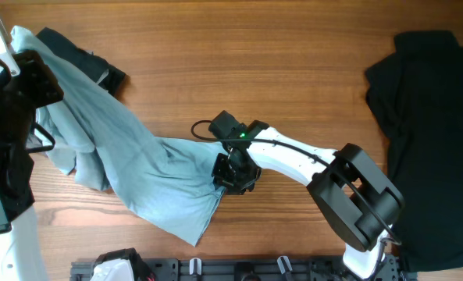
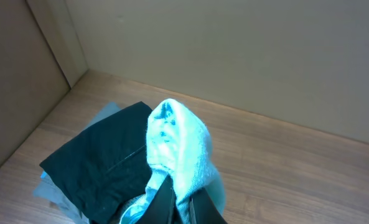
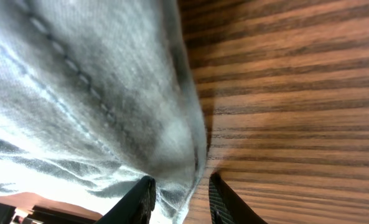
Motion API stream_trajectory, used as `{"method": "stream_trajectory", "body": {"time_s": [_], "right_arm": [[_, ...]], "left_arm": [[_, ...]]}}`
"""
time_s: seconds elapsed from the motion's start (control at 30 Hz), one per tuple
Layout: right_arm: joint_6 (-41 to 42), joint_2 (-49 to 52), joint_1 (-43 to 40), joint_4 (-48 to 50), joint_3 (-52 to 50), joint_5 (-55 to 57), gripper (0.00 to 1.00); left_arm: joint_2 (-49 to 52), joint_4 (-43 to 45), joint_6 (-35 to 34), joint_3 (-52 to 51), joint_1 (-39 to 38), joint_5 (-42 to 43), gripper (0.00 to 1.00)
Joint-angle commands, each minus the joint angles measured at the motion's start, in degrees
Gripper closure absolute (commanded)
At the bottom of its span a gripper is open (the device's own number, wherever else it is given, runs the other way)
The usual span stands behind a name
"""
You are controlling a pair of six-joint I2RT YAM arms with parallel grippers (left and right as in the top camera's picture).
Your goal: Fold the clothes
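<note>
The blue garment lies slack across the table, so next my left gripper needs to stay raised and shift slightly to the left in the overhead view before opening.
A light blue garment (image 1: 153, 168) stretches across the table from the upper left to the centre. My left gripper (image 1: 30, 74) is at its upper left end, raised and shut on a bunch of the blue cloth (image 2: 175, 146); its fingers (image 2: 183, 206) pinch the cloth from below. My right gripper (image 1: 233, 173) is low on the table at the garment's right edge. Its fingers (image 3: 181, 202) are apart, with the hem of the blue cloth (image 3: 109, 93) between them, and a sliver of wood shows beside the right finger.
A dark garment (image 1: 87, 58) lies under the blue one at the upper left, and it also shows in the left wrist view (image 2: 100, 168). A pile of black clothes (image 1: 434, 117) covers the right side. A rack (image 1: 239, 269) runs along the front edge.
</note>
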Motion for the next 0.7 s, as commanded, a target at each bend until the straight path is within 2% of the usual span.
{"method": "stream_trajectory", "body": {"time_s": [0.0,0.07,0.17,0.27,0.37,0.47,0.53,0.67], "right_arm": [[0.4,1.5,0.3,0.5,-0.7,5.1,0.82],[0.1,1.5,0.3,1.9,-0.7,5.7,0.96],[-1.5,1.2,0.2,2.4,-0.7,6.3,0.96],[-7.7,-3.3,-0.9,0.1,0.5,9.9,0.96],[-13.5,-12.5,-3.2,-5.1,1.8,14.1,0.96],[-13.4,-25.5,-9.2,-13.6,1.8,20.2,0.96],[-18.1,-37.0,-17.1,-16.0,1.8,22.1,0.96],[-24.2,-53.3,-30.1,-18.1,1.8,24.4,0.96]], "left_arm": [[-0.2,0.2,0.7,0.6,-0.2,-0.5,0.95],[-0.2,0.2,0.7,0.6,-0.2,-0.5,0.95],[-0.2,0.2,0.7,0.6,-0.2,-0.5,0.94],[-0.2,0.2,0.7,0.6,-0.2,-0.5,0.95],[-0.3,0.6,0.7,0.6,-0.2,-0.5,0.95],[-1.4,1.4,0.7,0.6,-0.2,-0.6,0.96],[-2.6,2.1,1.4,0.6,-0.2,-0.6,0.96],[-3.8,2.0,2.7,0.6,-0.2,-0.6,0.96]]}}
